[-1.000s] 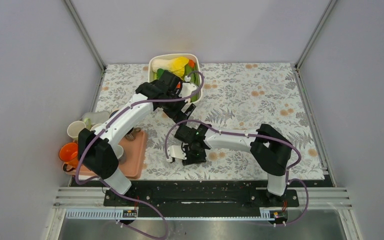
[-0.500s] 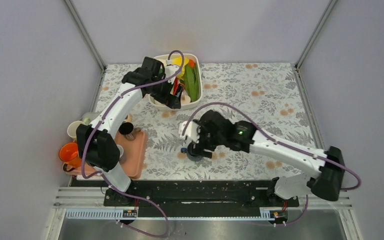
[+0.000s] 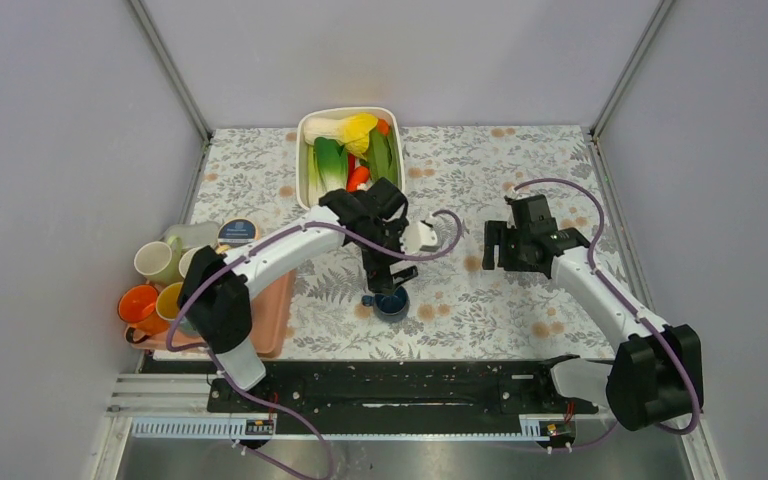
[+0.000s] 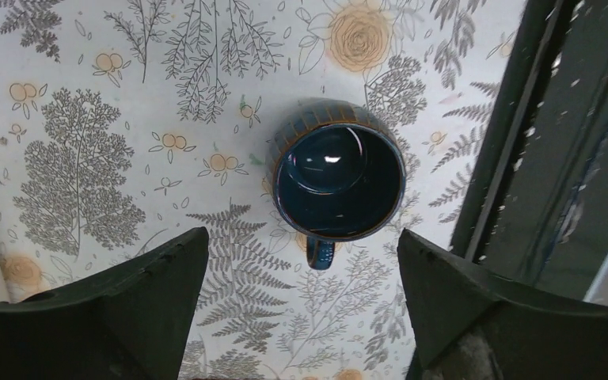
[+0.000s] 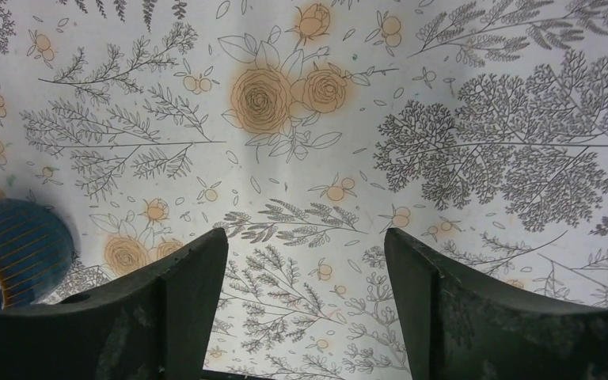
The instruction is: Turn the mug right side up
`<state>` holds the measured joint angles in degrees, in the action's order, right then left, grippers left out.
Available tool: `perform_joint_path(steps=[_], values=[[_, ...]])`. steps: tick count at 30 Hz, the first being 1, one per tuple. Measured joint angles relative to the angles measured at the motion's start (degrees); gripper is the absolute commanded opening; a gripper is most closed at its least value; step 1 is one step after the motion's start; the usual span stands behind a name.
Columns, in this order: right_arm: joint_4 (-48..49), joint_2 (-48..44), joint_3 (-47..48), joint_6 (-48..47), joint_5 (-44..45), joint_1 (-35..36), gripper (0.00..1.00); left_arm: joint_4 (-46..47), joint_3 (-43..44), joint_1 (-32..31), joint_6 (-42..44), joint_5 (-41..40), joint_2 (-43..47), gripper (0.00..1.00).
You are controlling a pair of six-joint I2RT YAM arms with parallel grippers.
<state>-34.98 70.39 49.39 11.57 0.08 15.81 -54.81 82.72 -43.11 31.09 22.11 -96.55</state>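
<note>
I will next move my left gripper down astride the mug's far rim by the handle (image 3: 377,293) (image 4: 283,209), which is below the fingers, because the mug's empty opening has room for one finger.
The dark blue mug (image 3: 393,302) stands upright on the floral mat, mouth up, near the front middle. In the left wrist view the mug (image 4: 338,180) shows its empty inside, with its handle (image 4: 321,253) pointing toward the bottom edge. My left gripper (image 3: 388,276) hovers right above it, open and empty (image 4: 301,237), jaws wide on either side and not touching. My right gripper (image 3: 493,246) is open and empty (image 5: 305,233) over bare mat to the mug's right. The mug's ribbed side (image 5: 16,249) shows at the left edge of the right wrist view.
A white bin (image 3: 392,118) of vegetables stands at the back centre. A pink tray (image 3: 272,318) lies front left, with orange (image 3: 138,303), yellow (image 3: 171,300) and white (image 3: 154,260) mugs on it. The black base rail (image 4: 554,142) runs just in front of the mug.
My right gripper was at the mug and has pulled away to the right, leaving it upright. My left gripper has swung from the vegetable bin to above the mug.
</note>
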Motion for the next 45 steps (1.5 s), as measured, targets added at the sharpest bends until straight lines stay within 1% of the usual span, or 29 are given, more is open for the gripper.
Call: perform_joint_path(steps=[2,4,9,11,13,18,19,25,28,30,36,38,41,45], values=[[0.1,0.0,-0.4,2.0,0.0,-0.2,0.82,0.4,-0.7,-2.1,2.4,-2.4,-1.1,0.92],[0.3,0.0,-0.8,2.9,-0.1,-0.2,0.82,0.9,-0.9,-2.7,4.0,-4.5,-2.5,0.92],[1.0,-1.7,-2.5,3.7,-0.2,-0.2,0.82,4.4,-2.2,-3.5,5.7,-9.8,-6.9,0.85],[1.2,-2.8,-3.0,3.7,-0.6,-0.2,0.82,6.1,-3.7,-4.0,6.0,-11.1,-8.2,0.79],[1.4,-3.6,-3.2,3.7,-0.9,-0.2,0.82,7.4,-5.4,-4.5,6.1,-12.0,-8.7,0.61],[2.4,-3.9,-3.2,3.7,-1.3,-0.2,0.81,9.2,-7.0,-5.2,5.4,-12.9,-8.7,0.06],[2.5,-3.9,-3.2,3.7,-1.3,-0.2,0.81,9.6,-7.0,-5.2,5.5,-13.0,-8.7,0.00],[2.7,-4.0,-3.3,3.7,-1.7,-0.2,0.81,8.4,-7.1,-3.6,4.7,-13.0,-8.4,0.00],[2.8,-4.5,-3.8,3.7,-1.7,-0.2,0.81,7.8,-9.3,-0.3,3.6,-12.9,-5.0,0.00],[2.9,-5.2,-4.5,3.7,-1.6,-0.2,0.81,6.8,-11.7,3.6,2.9,-12.9,-0.3,0.00],[4.0,-6.0,-6.4,3.7,-1.7,-0.2,0.81,2.4,-17.8,18.9,1.9,-13.2,16.5,0.00],[4.2,-6.0,-6.4,3.7,-1.7,-0.2,0.81,0.8,-19.8,23.3,1.8,-13.4,20.6,0.00],[5.4,-6.0,-6.9,3.7,-1.7,-0.2,0.81,-0.5,-23.0,28.6,0.5,-14.6,23.6,0.00],[5.9,-5.9,-6.9,3.5,-1.7,-0.2,0.81,-0.8,-26.2,33.6,-3.6,-17.6,24.9,0.00]])
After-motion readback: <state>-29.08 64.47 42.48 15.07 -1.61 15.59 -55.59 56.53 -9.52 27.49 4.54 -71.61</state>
